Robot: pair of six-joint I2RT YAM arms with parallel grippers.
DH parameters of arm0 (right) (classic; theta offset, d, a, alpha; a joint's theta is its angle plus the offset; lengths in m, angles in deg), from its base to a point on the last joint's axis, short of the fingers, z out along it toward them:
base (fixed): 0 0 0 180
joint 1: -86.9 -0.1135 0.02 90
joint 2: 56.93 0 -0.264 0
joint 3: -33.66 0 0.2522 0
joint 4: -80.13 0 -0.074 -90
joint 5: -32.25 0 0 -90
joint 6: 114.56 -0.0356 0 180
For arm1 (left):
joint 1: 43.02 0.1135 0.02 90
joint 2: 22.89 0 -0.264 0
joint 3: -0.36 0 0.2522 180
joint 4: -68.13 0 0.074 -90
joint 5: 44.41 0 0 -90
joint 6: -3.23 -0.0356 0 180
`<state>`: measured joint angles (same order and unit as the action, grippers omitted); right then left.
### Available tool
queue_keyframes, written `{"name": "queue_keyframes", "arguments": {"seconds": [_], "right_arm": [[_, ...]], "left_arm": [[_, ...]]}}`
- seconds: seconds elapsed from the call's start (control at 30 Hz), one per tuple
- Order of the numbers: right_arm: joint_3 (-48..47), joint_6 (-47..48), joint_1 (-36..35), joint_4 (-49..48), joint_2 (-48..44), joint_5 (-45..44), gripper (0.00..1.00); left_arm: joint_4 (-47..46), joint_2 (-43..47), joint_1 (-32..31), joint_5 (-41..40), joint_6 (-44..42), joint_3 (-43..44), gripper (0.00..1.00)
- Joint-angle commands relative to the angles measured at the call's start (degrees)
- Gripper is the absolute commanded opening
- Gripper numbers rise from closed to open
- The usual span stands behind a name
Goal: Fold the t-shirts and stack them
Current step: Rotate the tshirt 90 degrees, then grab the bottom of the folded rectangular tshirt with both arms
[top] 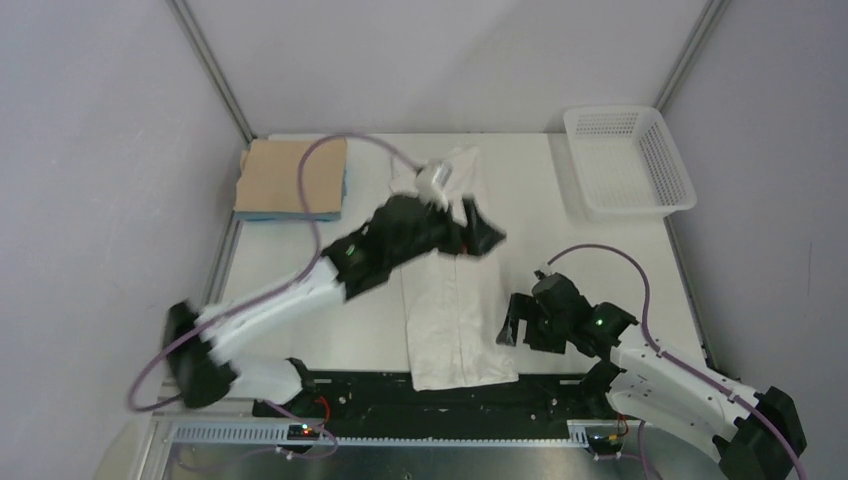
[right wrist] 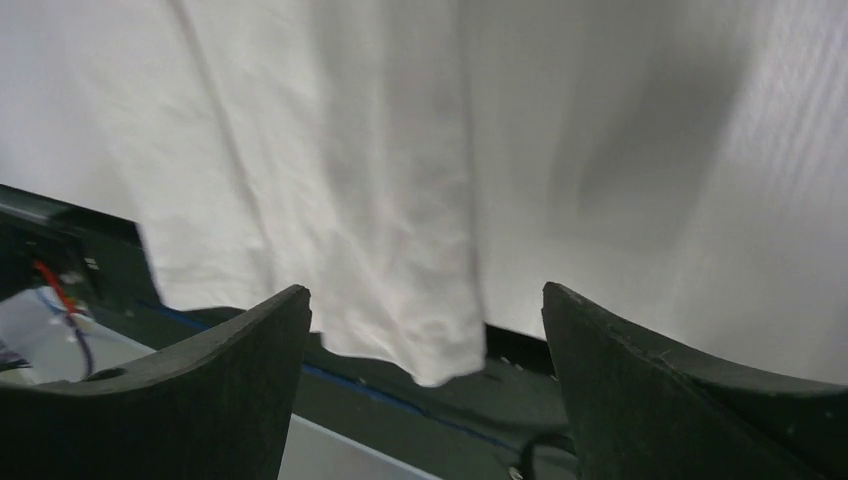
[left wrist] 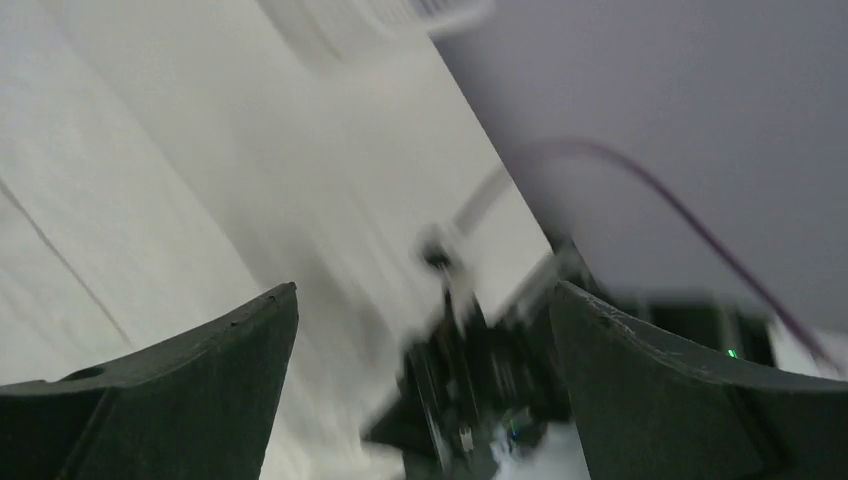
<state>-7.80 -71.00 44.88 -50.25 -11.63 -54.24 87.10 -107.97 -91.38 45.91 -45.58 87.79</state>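
The cloth at the hem corner opposite my right gripper hangs over the rail. My left gripper needs to swing back and down next, to the left in the top view, onto that hem corner.
The white t-shirt [top: 452, 310] lies folded into a long strip down the middle of the table, its hem at the near edge. My left gripper [top: 486, 236] hovers over the strip's upper half, open and empty; its wrist view [left wrist: 425, 290] is motion-blurred, with pale surface to the left and the right arm between the fingers. My right gripper [top: 511, 328] is open and empty just right of the strip's lower part; in its wrist view [right wrist: 425, 290] the shirt's near corner [right wrist: 432, 340] hangs between the fingers. The folded tan t-shirt [top: 292, 172] lies on the light blue one [top: 288, 214] at the back left.
A white perforated basket [top: 628, 160] stands at the back right, and its rim shows blurred in the left wrist view [left wrist: 420, 12]. A black rail [top: 400, 400] runs along the table's near edge and also shows under the shirt corner in the right wrist view [right wrist: 420, 420]. Grey walls enclose the table.
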Motion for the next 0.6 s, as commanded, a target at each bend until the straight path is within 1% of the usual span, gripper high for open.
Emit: {"name": "queue_keyframes", "arguments": {"seconds": [0.0, 0.03, 0.07, 0.1, 0.13, 0.23, 0.3, 0.33, 0.37, 0.4, 0.43, 0.53, 0.57], "right_arm": [[1.1, -1.2, -0.7, 9.6, -1.2, 1.8, 0.84], [1.5, -1.3, -1.0, 9.2, -1.3, 3.1, 0.81], [2.5, -1.4, -1.4, 8.7, -1.3, 4.1, 0.76], [3.1, -1.9, -1.7, 7.4, -1.2, 5.7, 0.72], [4.3, -2.3, -2.2, 6.6, -0.9, 6.6, 0.67], [6.4, -3.4, -3.4, 3.0, 0.3, 9.6, 0.61], [7.6, -4.3, -4.6, 1.0, 1.5, 10.5, 0.56], [7.9, -5.0, -5.2, 0.4, 2.3, 10.7, 0.54], [8.4, -5.3, -5.7, -0.4, 2.6, 11.1, 0.5], [8.6, -5.8, -5.9, -0.9, 3.1, 11.3, 0.47], [8.7, -5.9, -6.3, -0.9, 3.3, 11.4, 0.42], [9.1, -7.0, -7.0, -1.2, 3.0, 11.3, 0.33], [9.5, -7.2, -7.2, -1.3, 2.7, 11.3, 0.29]], "left_arm": [[10.6, 15.2, -9.7, -15.1, -1.4, -21.2, 1.0], [12.0, 18.7, -11.4, -15.8, -0.1, -23.6, 1.0], [15.1, 20.3, -14.3, -17.6, 3.5, -27.8, 1.0], [17.4, 23.3, -15.7, -18.2, 5.1, -29.7, 1.0], [18.1, 24.7, -18.4, -18.6, 8.4, -33.3, 1.0], [19.6, 30.1, -23.5, -18.4, 14.1, -40.8, 1.0], [19.4, 31.1, -28.0, -16.9, 18.8, -43.9, 0.99], [19.5, 31.0, -29.0, -16.7, 19.8, -44.6, 0.95], [19.6, 30.4, -30.7, -15.9, 21.3, -45.5, 0.93], [19.6, 29.9, -31.3, -15.6, 21.9, -45.7, 0.89], [19.5, 28.9, -32.5, -15.2, 23.1, -45.9, 0.85], [19.4, 26.6, -34.2, -14.3, 24.5, -45.7, 0.79], [19.5, 25.1, -34.6, -13.6, 24.6, -45.4, 0.74]]}}
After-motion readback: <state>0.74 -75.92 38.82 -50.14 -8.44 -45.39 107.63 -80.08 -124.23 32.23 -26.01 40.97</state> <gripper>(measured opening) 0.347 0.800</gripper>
